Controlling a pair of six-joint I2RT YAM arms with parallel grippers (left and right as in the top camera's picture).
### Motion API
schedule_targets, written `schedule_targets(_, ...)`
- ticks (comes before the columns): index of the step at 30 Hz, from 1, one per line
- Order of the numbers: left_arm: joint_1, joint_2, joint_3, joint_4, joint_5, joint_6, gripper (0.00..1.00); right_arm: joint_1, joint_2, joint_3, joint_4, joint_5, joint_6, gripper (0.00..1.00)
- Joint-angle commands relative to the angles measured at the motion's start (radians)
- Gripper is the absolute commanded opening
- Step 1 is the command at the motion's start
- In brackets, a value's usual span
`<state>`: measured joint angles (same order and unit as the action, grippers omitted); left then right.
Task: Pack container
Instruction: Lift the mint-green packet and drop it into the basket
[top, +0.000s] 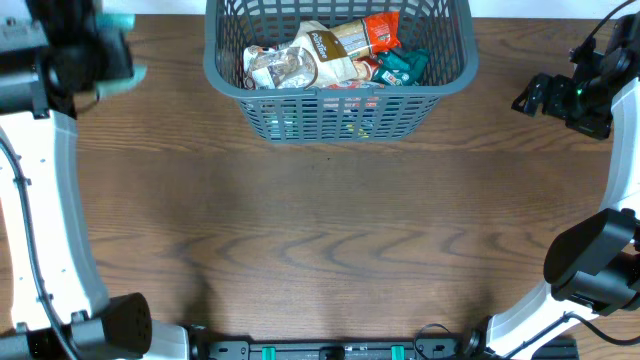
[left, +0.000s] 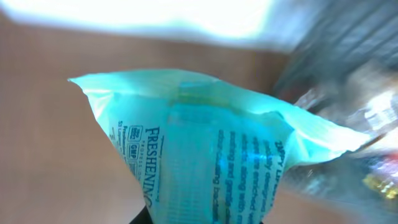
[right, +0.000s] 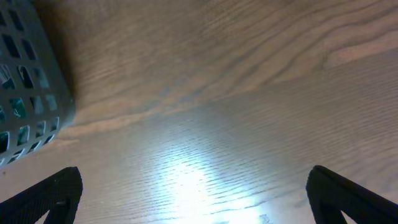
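Observation:
My left gripper moves over the basket's rim and down onto the packets by the basket's near side next, since the light teal packet hangs outside the basket.
The container (top: 340, 112), a dark grey slatted basket, stands at the back middle of the table and holds several snack packets (top: 320, 55). My left gripper (top: 100, 60) is at the back left, to the left of the basket, shut on a light teal packet (left: 205, 149) with printed text; the packet shows beside the gripper in the overhead view (top: 125, 75). The basket is a blur at the right of the left wrist view (left: 348, 56). My right gripper (right: 193, 199) is open and empty above bare table, to the right of the basket, whose corner shows at the left (right: 31, 93).
The wooden table (top: 320, 240) stretches in front of the basket. The arm bases stand at the front edge, left (top: 110, 325) and right (top: 590, 260) of its middle.

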<state>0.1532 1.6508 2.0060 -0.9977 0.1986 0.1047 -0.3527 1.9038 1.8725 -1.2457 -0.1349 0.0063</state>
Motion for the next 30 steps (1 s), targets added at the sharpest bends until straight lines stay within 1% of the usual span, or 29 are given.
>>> schedule_targets(1, -0.135, 0.010, 0.147, 0.063, -0.064, 0.076, 0.06, 0.007, -0.003, 0.001, -0.002, -0.004, -0.021, 0.99)
schedule_targets(4, -0.260, 0.029, 0.169, 0.179, -0.111, 0.241, 0.06, 0.007, -0.003, 0.001, -0.001, -0.004, -0.026, 0.99)
schedule_targets(7, -0.375, 0.073, 0.169, 0.272, -0.113, 0.455, 0.06, 0.007, -0.003, 0.001, -0.001, -0.004, -0.026, 0.99)
schedule_targets(9, -0.441, 0.119, 0.169, 0.307, -0.113, 0.619, 0.06, 0.007, -0.003, 0.001, -0.001, -0.004, -0.026, 0.99)
schedule_targets(12, -0.511, 0.201, 0.169, 0.314, -0.113, 0.880, 0.06, 0.008, -0.003, 0.001, -0.004, -0.004, -0.026, 0.99)
schedule_targets(14, -0.538, 0.261, 0.169, 0.327, -0.111, 0.962, 0.06, 0.008, -0.003, 0.001, -0.008, -0.005, -0.026, 0.99)
schedule_targets(15, -0.548, 0.295, 0.169, 0.335, -0.106, 0.992, 0.06, 0.008, -0.003, 0.001, -0.012, -0.009, -0.026, 0.99)
schedule_targets(18, -0.558, 0.393, 0.169, 0.364, -0.105, 0.994, 0.06, 0.008, -0.003, 0.001, -0.027, -0.032, -0.026, 0.99)
schedule_targets(19, -0.558, 0.419, 0.169, 0.364, -0.105, 0.986, 0.06, 0.008, -0.003, 0.001, -0.031, -0.034, -0.026, 0.99)
schedule_targets(22, -0.558, 0.484, 0.168, 0.362, -0.105, 0.912, 0.06, 0.007, -0.003, 0.001, -0.039, -0.034, -0.026, 0.99)
schedule_targets(24, -0.557, 0.514, 0.168, 0.355, -0.105, 0.906, 0.09, 0.007, -0.003, 0.001, -0.041, -0.034, -0.026, 0.99)
schedule_targets(25, -0.557, 0.523, 0.166, 0.353, -0.105, 0.906, 0.17, 0.007, -0.003, 0.001, -0.041, -0.034, -0.026, 0.99)
schedule_targets(26, -0.557, 0.532, 0.164, 0.353, -0.105, 0.905, 0.33, 0.008, -0.003, 0.001, -0.041, -0.034, -0.026, 0.99)
schedule_targets(27, -0.557, 0.534, 0.164, 0.352, -0.105, 0.895, 0.43, 0.008, -0.003, 0.001, -0.041, -0.034, -0.026, 0.99)
schedule_targets(28, -0.557, 0.536, 0.164, 0.354, -0.105, 0.880, 0.66, 0.007, -0.003, 0.001, -0.041, -0.034, -0.026, 0.99)
schedule_targets(29, -0.557, 0.536, 0.164, 0.356, -0.105, 0.860, 0.93, 0.007, -0.003, 0.001, -0.041, -0.034, -0.026, 0.99)
schedule_targets(30, -0.557, 0.532, 0.164, 0.356, -0.106, 0.857, 0.99, 0.007, -0.003, 0.001, -0.039, -0.034, -0.027, 0.99)
